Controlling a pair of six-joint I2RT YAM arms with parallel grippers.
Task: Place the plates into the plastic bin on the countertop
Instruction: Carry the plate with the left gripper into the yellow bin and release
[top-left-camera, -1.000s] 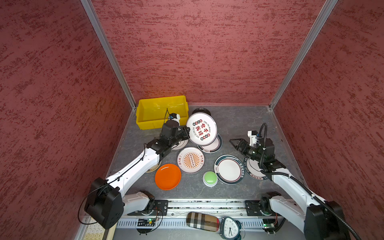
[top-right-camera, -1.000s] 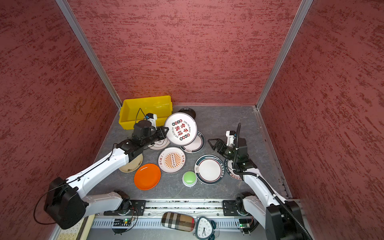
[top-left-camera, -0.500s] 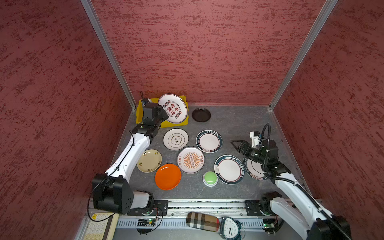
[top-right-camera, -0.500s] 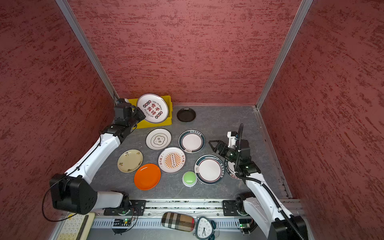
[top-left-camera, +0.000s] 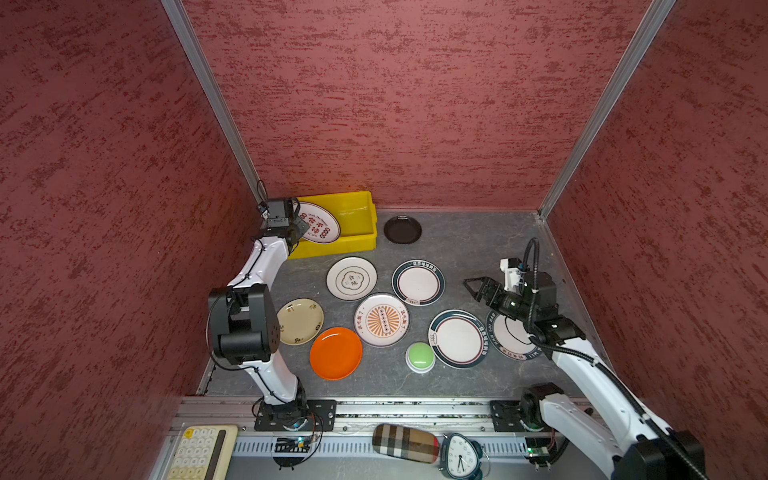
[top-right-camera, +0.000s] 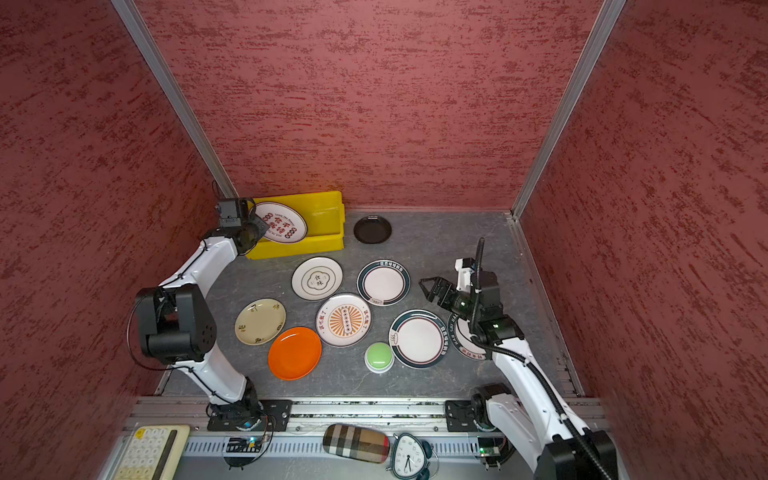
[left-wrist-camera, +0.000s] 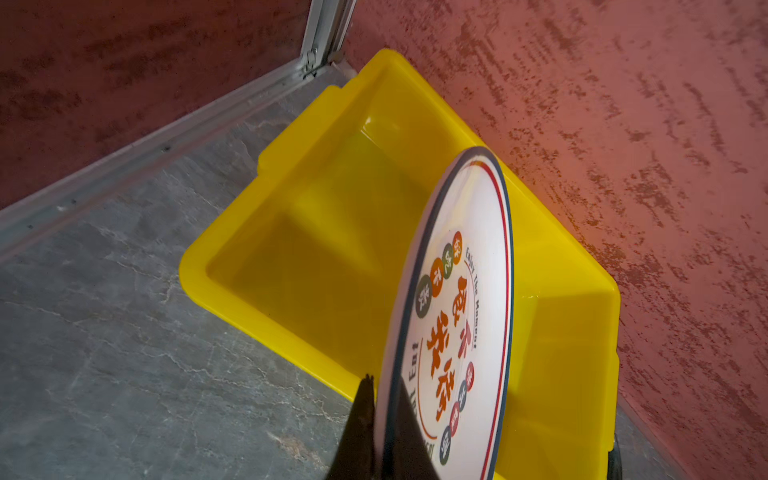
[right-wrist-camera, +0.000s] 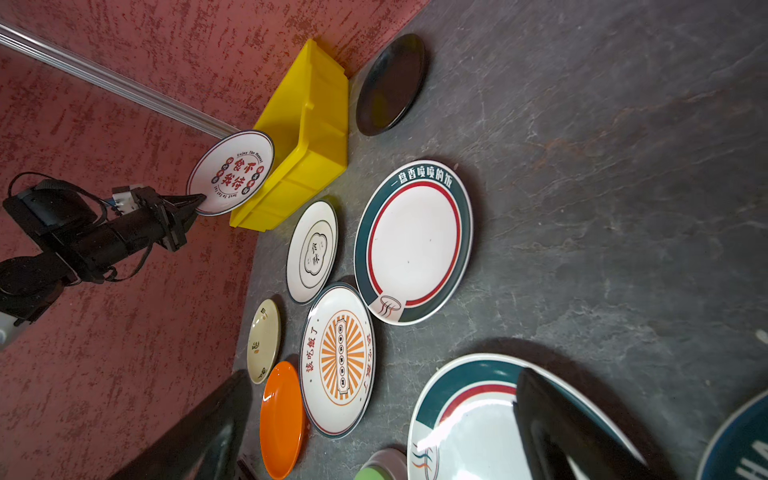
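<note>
I will move my left gripper down into the bin, toward its middle, and let go of the plate's rim, because the bottom of the bin is bare below the tilted plate.
My left gripper (top-left-camera: 297, 227) (left-wrist-camera: 384, 386) is shut on the rim of a white plate with red print (top-left-camera: 318, 222) (top-right-camera: 282, 222) (left-wrist-camera: 457, 311). It holds the plate tilted over the left half of the yellow plastic bin (top-left-camera: 355, 216) (left-wrist-camera: 316, 257), whose floor is bare. Several more plates lie flat on the countertop (top-left-camera: 478, 241), among them a black one (top-left-camera: 402, 229), an orange one (top-left-camera: 336, 353) and a cream one (top-left-camera: 299, 321). My right gripper (top-left-camera: 478, 289) (right-wrist-camera: 382, 415) hovers open above a green-rimmed plate (top-left-camera: 457, 338) (right-wrist-camera: 478, 419).
A green dome button (top-left-camera: 420, 356) stands between the orange and green-rimmed plates. Red walls close in the back and sides; the bin sits in the back left corner. A keypad (top-left-camera: 199, 453), a checked case (top-left-camera: 405, 442) and a clock (top-left-camera: 459, 457) lie beyond the front rail.
My left arm swung the printed plate from above the middle of the countertop back and left to over the bin. The right arm barely moved.
</note>
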